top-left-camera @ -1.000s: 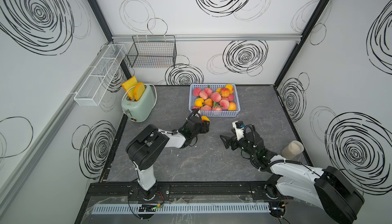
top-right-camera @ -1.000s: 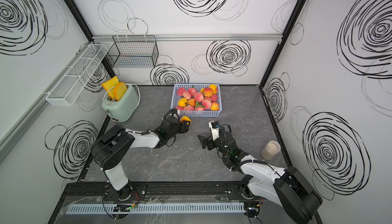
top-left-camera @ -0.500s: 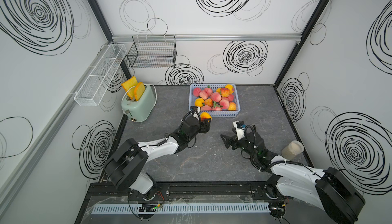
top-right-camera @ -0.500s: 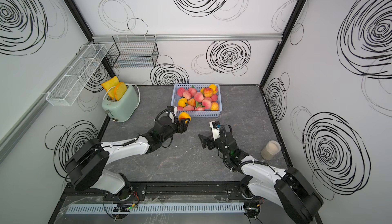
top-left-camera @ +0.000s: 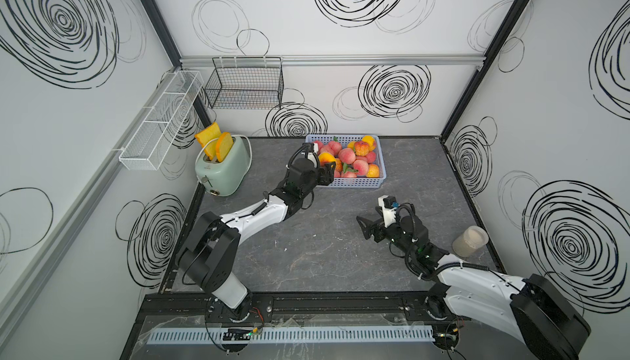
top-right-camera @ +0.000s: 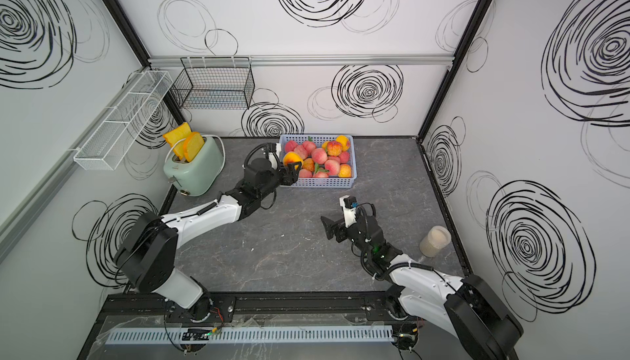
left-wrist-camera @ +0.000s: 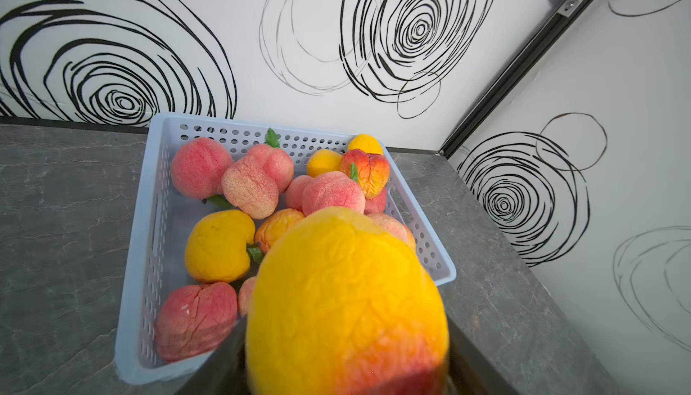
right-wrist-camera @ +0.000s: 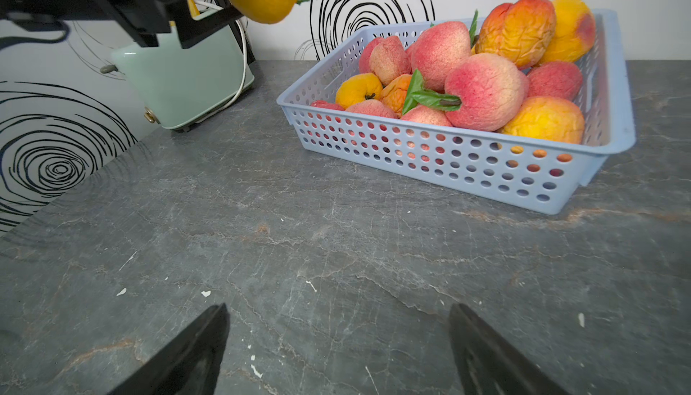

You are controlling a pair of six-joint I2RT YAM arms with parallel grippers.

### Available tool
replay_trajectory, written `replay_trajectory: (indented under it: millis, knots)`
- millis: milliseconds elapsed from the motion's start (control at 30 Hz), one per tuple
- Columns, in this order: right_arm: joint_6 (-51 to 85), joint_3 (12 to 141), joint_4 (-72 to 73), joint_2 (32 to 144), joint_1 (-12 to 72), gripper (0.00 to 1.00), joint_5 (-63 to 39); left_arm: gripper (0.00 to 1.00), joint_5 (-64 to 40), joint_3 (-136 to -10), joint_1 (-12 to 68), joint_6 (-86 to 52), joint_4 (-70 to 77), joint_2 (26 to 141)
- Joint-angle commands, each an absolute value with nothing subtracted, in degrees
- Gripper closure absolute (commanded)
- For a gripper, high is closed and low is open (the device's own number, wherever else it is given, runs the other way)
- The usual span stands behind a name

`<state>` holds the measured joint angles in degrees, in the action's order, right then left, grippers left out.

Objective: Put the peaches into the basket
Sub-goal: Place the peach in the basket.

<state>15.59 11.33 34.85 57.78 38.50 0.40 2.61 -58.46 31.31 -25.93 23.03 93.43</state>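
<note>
The yellow-orange peach still hangs above the basket's rim. My left gripper should next lower into the basket, onto the peaches beside the yellow peach, and release the yellow-orange peach.
A light-blue perforated basket [top-left-camera: 358,184] stands at the back of the grey table, and several pink and yellow peaches [top-left-camera: 354,157] fill it. My left gripper [top-left-camera: 325,168] is shut on a yellow-orange peach [top-left-camera: 326,158] and holds it in the air over the basket's near left corner. In the left wrist view that peach [left-wrist-camera: 347,299] fills the foreground and hides the jaws, with the basket [left-wrist-camera: 149,224] just beyond it. My right gripper [right-wrist-camera: 338,337] hangs open and empty above bare table, well short of the basket [right-wrist-camera: 448,165]. In a top view it [top-right-camera: 332,223] sits right of centre.
A mint-green toaster [top-left-camera: 223,167] with two toast slices stands left of the basket, close to the left arm. A pale lidded jar [top-left-camera: 469,240] stands by the right wall. A black wire basket [top-left-camera: 245,85] and a white wire shelf [top-left-camera: 160,123] hang on the walls.
The left arm has stretched out and carried the peach up and back, from just in front of the basket to over its near left corner. The right arm has barely moved.
</note>
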Motion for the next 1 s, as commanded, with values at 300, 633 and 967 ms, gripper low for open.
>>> replay_trajectory:
  millis: [300, 633, 967]
  knots:
    - [14.0, 7.8, 40.3, 55.1, 39.0, 0.05, 1.6, 0.46, -1.6, -69.1, 26.9, -24.7, 25.5, 108.4]
    - [12.5, 6.6, 38.5, 51.6, 39.0, 0.06, 2.8, 0.45, -4.0, -72.2, 25.6, -23.6, 26.4, 115.2]
    - [11.5, 12.9, 35.3, 55.0, 39.1, 0.06, 1.7, 0.42, -5.6, -76.4, 26.2, -22.8, 25.4, 119.2]
